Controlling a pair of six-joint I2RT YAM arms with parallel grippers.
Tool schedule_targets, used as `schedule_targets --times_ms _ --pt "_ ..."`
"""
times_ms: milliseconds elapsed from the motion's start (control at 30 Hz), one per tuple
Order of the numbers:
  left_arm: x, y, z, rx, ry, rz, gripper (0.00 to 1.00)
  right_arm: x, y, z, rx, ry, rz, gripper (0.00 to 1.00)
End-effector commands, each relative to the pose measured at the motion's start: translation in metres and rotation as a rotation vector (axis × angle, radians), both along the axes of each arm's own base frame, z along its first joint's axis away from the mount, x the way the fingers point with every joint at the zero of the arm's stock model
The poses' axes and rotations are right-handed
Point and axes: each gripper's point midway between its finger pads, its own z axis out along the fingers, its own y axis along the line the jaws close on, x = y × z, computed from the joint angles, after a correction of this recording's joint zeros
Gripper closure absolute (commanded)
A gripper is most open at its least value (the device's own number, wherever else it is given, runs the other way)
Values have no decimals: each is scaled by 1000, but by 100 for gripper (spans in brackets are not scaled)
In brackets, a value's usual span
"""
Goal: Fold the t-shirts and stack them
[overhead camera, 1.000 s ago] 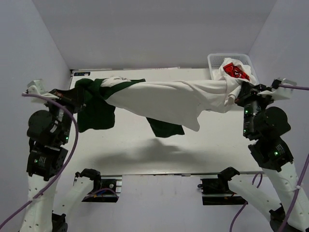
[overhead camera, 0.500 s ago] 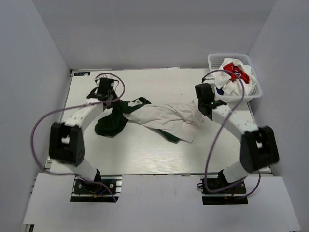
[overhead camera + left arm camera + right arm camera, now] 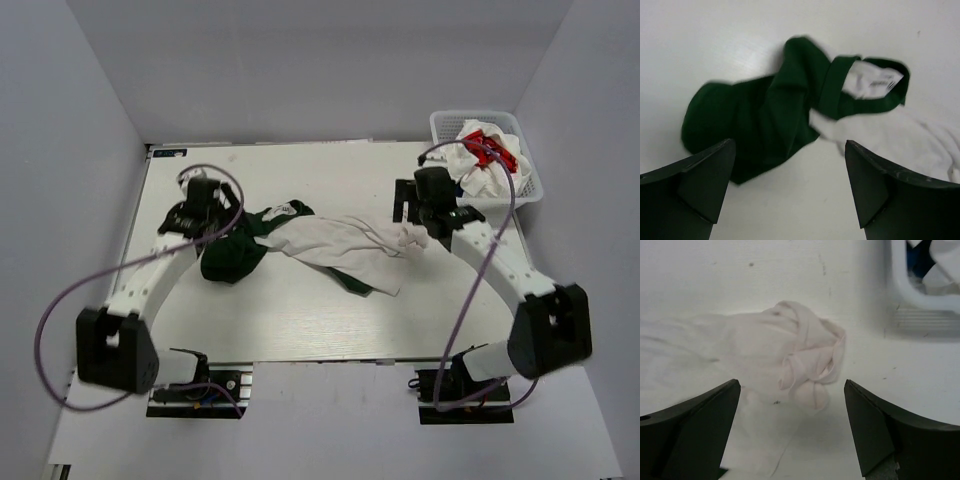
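My left gripper will go down onto the near edge of the green sleeve and close on the fold there, because the shirt's green end lies crumpled below its open fingers.
A white t-shirt with dark green parts (image 3: 330, 245) lies crumpled across the middle of the table. Its green sleeve and collar end (image 3: 765, 115) lies just ahead of my left gripper (image 3: 789, 145), which is open and holds nothing. The shirt's bunched white end (image 3: 807, 365) lies on the table in front of my right gripper (image 3: 791, 383), also open and empty. From above, the left gripper (image 3: 208, 215) hovers at the shirt's left end and the right gripper (image 3: 425, 212) at its right end. More t-shirts, one white with red print (image 3: 490, 148), are piled in the basket.
A white plastic mesh basket (image 3: 530, 192) stands at the table's back right corner, close to my right gripper; its rim (image 3: 912, 295) shows in the right wrist view with blue cloth (image 3: 920, 257) inside. Purple cables loop over both arms.
Both grippers opened and let go of the shirt. It had been stretched in the air between them; it now lies slack on the table, and both arms have come down over its ends.
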Motion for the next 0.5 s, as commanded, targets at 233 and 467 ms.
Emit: schedule_targets --times_ms 233,467 --pt "-110 49 -59 -44 110 364 0 -95 63 -29 328 91 328 10" --pt "-125 53 -93 -36 137 384 0 -113 69 -62 269 184 353 10"
